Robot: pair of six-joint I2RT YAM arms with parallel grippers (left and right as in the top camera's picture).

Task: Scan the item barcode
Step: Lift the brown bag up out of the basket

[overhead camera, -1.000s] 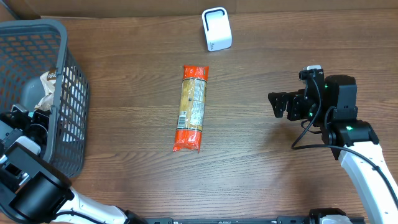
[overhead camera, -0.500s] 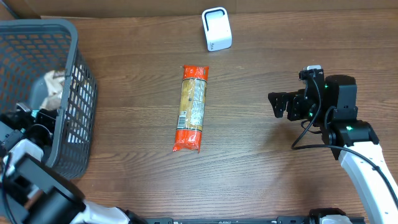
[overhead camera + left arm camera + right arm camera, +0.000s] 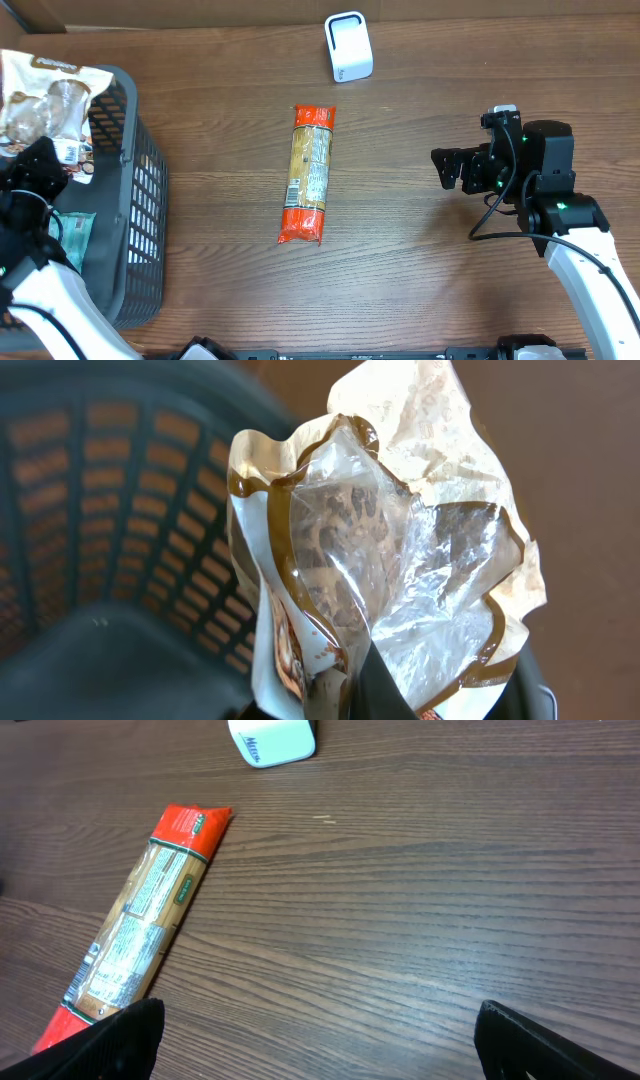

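The basket's side lies between bag and pasta packet, so the robot should lift its left gripper over that side, then lower it to the pasta packet's middle and let go of the bag.
The item, a crinkled bag with a clear window and brown-and-white edges, hangs above the far-left basket. My left gripper is shut on its lower end. In the left wrist view the bag fills the middle of the frame, pinched at the bottom by the left gripper. A barcode shows on it. The white scanner stands at the back centre, also in the right wrist view. My right gripper waits open at the right, its black fingertips apart over bare wood.
A long pasta packet with red ends lies in the middle of the table, seen in the right wrist view too. A teal packet lies inside the dark grey mesh basket. Brown wood lies between the pasta and the right arm.
My left gripper has lifted the bag up out of the basket toward the back left. The basket has shifted a little to the right. The right arm has not moved.
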